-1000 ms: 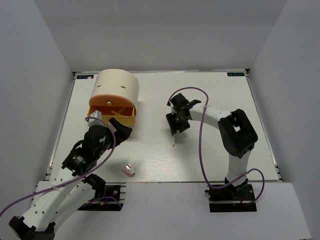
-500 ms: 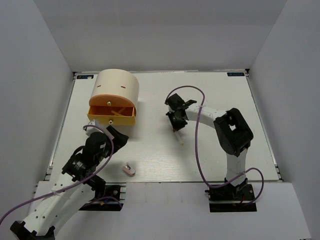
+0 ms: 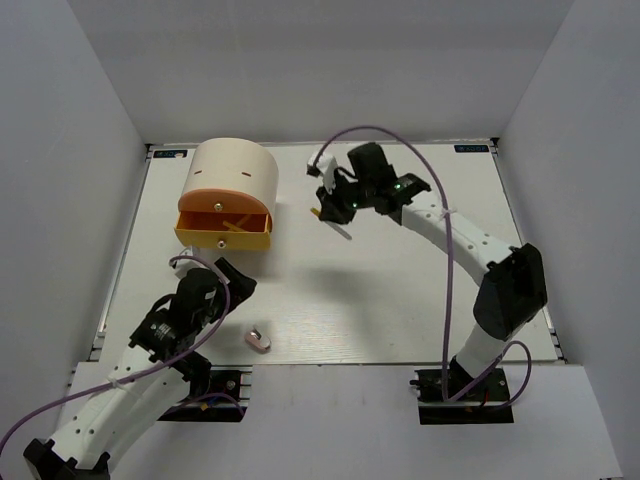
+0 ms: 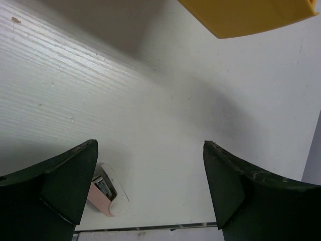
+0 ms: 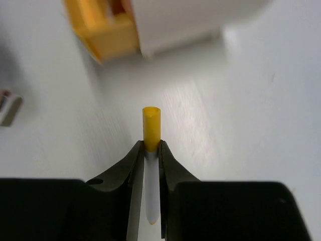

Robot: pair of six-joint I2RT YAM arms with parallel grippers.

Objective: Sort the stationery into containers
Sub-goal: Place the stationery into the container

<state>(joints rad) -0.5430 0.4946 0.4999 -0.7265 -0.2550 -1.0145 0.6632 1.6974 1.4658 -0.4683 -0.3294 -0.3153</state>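
Note:
My right gripper will next swing toward the left in the top view over the yellow-orange drawer [image 3: 224,227] and let go of the pen inside, because the drawer is pulled open.
The cream cylindrical container [image 3: 235,172] stands at the back left with its yellow-orange drawer [image 3: 224,227] pulled open. My right gripper [image 3: 332,212] is shut on a thin white-and-yellow pen [image 3: 340,229] and holds it above the table, right of the drawer. In the right wrist view the pen [image 5: 151,123] sticks out from between the shut fingers, and the drawer [image 5: 105,27] lies ahead to the left. My left gripper [image 3: 233,278] is open and empty, in front of the drawer. A small pink-white pencil sharpener [image 3: 259,339] lies near the front edge. It shows beside the left finger in the left wrist view [image 4: 108,197].
The table's front edge [image 4: 150,228] runs just below the pencil sharpener. The drawer's corner [image 4: 246,15] shows at the top of the left wrist view. The pencil sharpener also shows at the left edge of the right wrist view [image 5: 10,109]. White walls enclose the table.
My right gripper has lifted the pen off the table and carried it back and left toward the container. My left gripper has drawn back from the drawer toward the front edge.

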